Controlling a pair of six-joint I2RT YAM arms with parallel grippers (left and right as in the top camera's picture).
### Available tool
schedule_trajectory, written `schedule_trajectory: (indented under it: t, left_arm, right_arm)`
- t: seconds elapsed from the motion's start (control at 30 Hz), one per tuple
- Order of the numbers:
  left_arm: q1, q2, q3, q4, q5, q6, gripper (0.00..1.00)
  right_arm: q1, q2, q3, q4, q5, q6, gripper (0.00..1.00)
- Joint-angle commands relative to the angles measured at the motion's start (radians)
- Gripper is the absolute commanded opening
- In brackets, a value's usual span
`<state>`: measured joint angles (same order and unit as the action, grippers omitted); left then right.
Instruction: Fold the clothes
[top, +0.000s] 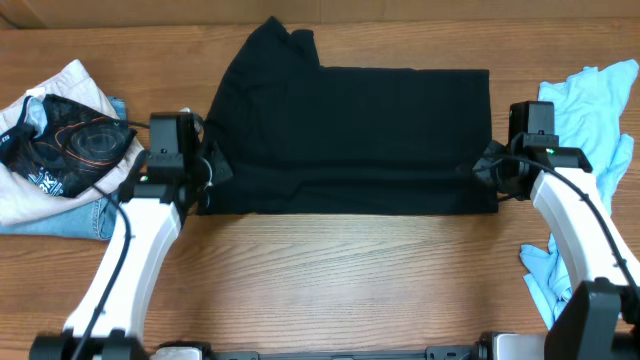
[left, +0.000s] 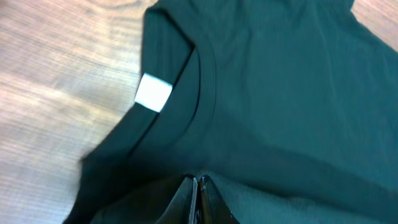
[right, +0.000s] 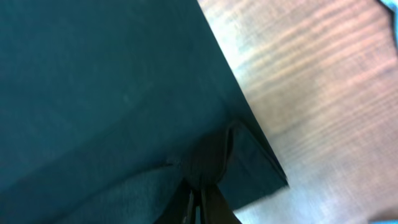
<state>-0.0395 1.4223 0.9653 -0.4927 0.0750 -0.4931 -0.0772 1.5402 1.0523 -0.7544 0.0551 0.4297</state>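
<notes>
The pinched fabric (left: 199, 182) stops short of the white label, so my left gripper moves it outward and down onto the collar (left: 173, 107) next, then opens.
The black T-shirt (top: 350, 130) lies spread across the table's middle, folded into a wide band, with a sleeve sticking up at the far left. My left gripper (top: 205, 170) is shut on the shirt's left edge, next to the collar and its white label (left: 153, 92). The pinched fabric (left: 199, 182) bunches around the fingers. My right gripper (top: 490, 168) is shut on the shirt's right edge, near the front corner (right: 267, 180). The fabric (right: 199, 180) puckers at the fingertips.
A pile with a black swirl-print garment (top: 70, 145), a white cloth and jeans lies at the far left. Light blue cloths (top: 590, 110) lie at the right edge. Bare wooden table (top: 340, 270) stretches in front of the shirt.
</notes>
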Motion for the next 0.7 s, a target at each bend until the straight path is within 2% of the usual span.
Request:
schedule_trajectory:
  t: [0.0,0.17,0.43,0.67]
  left_arm:
    - [0.000,0.089,-0.008,0.101,0.004,0.000,0.04]
    - [0.000,0.175,-0.008,0.253,0.014,-0.001,0.06]
    - [0.000,0.251,-0.008,0.411,0.056,-0.001,0.07]
    - [0.000,0.251,-0.008,0.402,0.061,-0.001,0.07]
  right_arm:
    - [-0.005,0.019,-0.001,0.061,0.005,-0.014,0.04]
    - [-0.005,0.027,-0.001,0.173,0.007,-0.018,0.04]
    - [-0.005,0.028,-0.001,0.233,0.016,-0.018,0.05]
    - [-0.005,0.066,-0.002,0.235,0.042,-0.018,0.05]
